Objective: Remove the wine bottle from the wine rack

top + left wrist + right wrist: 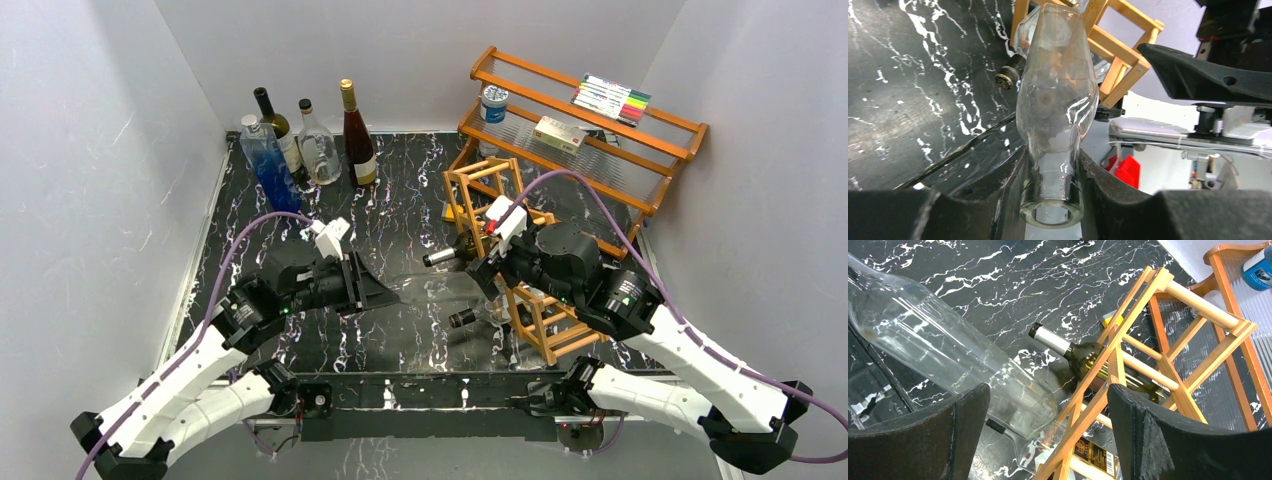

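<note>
The bottle lies almost level, so it moves away from the rack in my left gripper next. It then tilts down, its base stands on bare tabletop, and my gripper releases.
My left gripper is shut on the neck of a clear empty wine bottle. The bottle lies almost level above the table, its base at the front of the orange-brown lattice wine rack. I cannot tell whether the base is still inside a cell. The bottle also shows in the right wrist view. My right gripper is open and empty, hovering over the rack's front. A dark green bottle with a foil neck lies in the rack.
A second clear bottle with a black cap and a label lies in a lower cell. Several upright bottles stand at the back left. A two-tier wooden shelf with a can, a box and markers stands behind the rack.
</note>
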